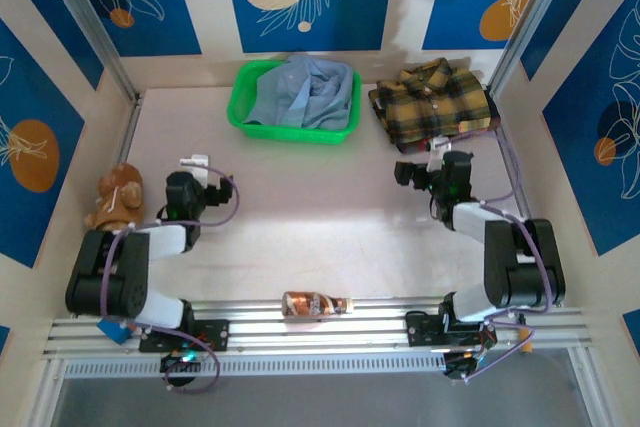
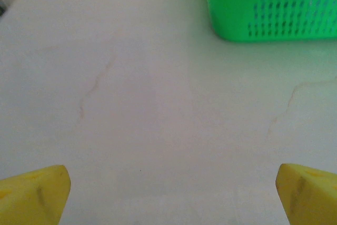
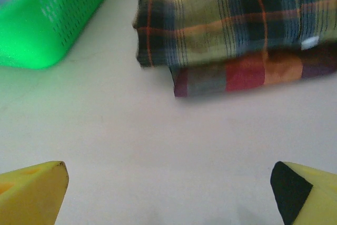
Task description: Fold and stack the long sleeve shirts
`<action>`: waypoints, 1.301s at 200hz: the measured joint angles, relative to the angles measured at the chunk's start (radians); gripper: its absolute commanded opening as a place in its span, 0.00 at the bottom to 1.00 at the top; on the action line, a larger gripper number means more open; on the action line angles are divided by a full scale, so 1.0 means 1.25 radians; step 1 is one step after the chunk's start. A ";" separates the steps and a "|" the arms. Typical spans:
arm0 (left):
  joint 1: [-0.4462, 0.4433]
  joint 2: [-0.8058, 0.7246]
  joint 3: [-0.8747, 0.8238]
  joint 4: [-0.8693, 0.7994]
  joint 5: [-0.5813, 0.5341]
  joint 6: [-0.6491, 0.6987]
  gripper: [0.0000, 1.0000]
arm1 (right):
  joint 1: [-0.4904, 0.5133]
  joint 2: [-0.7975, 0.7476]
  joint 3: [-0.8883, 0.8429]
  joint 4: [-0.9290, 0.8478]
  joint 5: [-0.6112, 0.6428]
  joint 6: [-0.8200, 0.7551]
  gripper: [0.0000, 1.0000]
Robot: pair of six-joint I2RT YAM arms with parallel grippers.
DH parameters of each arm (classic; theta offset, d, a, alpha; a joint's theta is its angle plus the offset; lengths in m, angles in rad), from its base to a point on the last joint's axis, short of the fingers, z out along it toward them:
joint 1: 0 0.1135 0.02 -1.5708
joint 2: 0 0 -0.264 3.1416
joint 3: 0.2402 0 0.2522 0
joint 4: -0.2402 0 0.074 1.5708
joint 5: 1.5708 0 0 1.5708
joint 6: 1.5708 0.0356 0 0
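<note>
The left gripper needs to move outward next and lower its open fingers astride the basket's side rim (image 1: 235, 105) nearest the teddy bear, since that rim is farther outward.
A light blue shirt (image 1: 305, 92) lies crumpled in the green basket (image 1: 240, 107) at the back centre. The yellow-and-brown plaid shirt (image 1: 432, 102) lies folded at the back right; in the right wrist view this plaid shirt (image 3: 231, 19) rests on another folded cloth with red, orange and grey checks (image 3: 247, 75). My right gripper (image 1: 440, 150) stands open just in front of that pile, its yellow fingertips (image 3: 31, 193) wide apart over bare table. My left gripper (image 1: 197, 162) is open over the left of the table, nothing between its fingertips (image 2: 37, 193).
A brown teddy bear (image 1: 115, 195) sits at the left edge beside the left arm. A brown bottle (image 1: 315, 304) lies on the front rail between the arm bases. The basket wall (image 2: 268, 9) is ahead and to the right of the left gripper. Walls close in the table.
</note>
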 measured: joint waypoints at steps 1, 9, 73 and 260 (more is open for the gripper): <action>0.000 -0.006 0.005 -0.010 0.000 -0.002 1.00 | 0.002 -0.005 0.003 -0.006 0.002 0.000 0.99; -0.001 -0.059 0.057 -0.105 -0.004 -0.017 1.00 | 0.021 -0.057 0.032 -0.063 0.025 0.005 0.99; -0.006 -0.163 0.572 -0.696 0.067 -0.215 1.00 | 0.169 -0.326 0.307 -0.655 0.010 0.173 0.99; -0.025 0.791 1.434 -1.173 0.129 -0.353 0.62 | 0.374 -0.052 0.648 -1.068 -0.141 0.373 1.00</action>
